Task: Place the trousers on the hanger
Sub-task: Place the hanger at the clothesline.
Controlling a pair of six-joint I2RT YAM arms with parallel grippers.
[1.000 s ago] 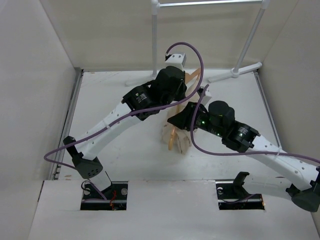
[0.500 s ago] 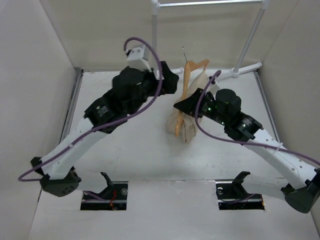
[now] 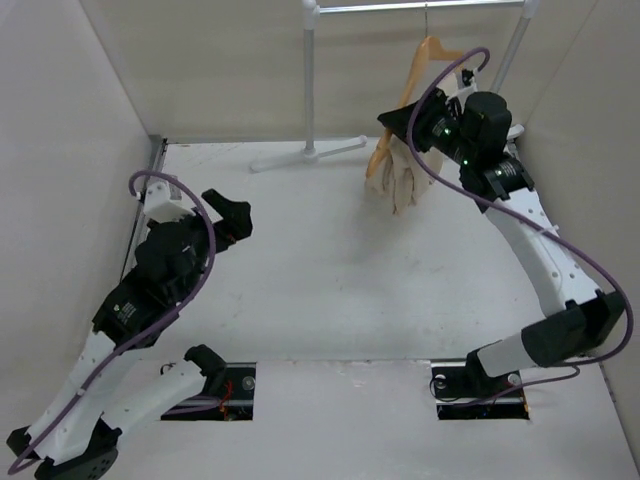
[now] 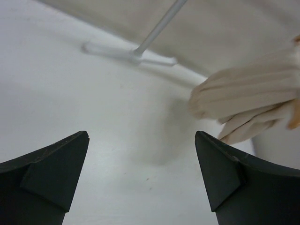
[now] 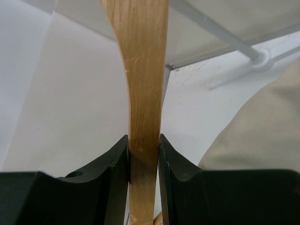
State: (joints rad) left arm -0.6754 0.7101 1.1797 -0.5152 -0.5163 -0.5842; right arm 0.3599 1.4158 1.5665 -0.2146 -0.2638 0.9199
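Note:
My right gripper carries the hanger's hook outward onto the top bar's part [image 3: 466,4] by the slanted leg and releases next, since trousers are already draped.
My right gripper [image 3: 403,127] is shut on one wooden arm of the hanger [image 3: 413,72] and holds it high at the back right. In the right wrist view the wood of the hanger [image 5: 143,70] is pinched between both fingers of that gripper [image 5: 143,159]. The beige trousers [image 3: 397,176] hang folded over the hanger in the air. They also show in the right wrist view [image 5: 265,131] and the left wrist view [image 4: 243,101]. The hanger's thin hook reaches up beside the rack's top bar; whether it touches is unclear. My left gripper [image 3: 233,217] is open and holds nothing, far left of the trousers, with bare table between its fingers [image 4: 140,173].
The white clothes rack stands at the back, with an upright pole [image 3: 310,80], a top bar [image 3: 420,6] and a slanted right leg [image 3: 508,55]. Its floor foot [image 4: 133,52] lies on the white table. Beige walls close in the left, right and back sides.
The left gripper opened, let go and drew back to the near left. The right arm lifted the hanger with the trousers further up and back toward the rack's bar.

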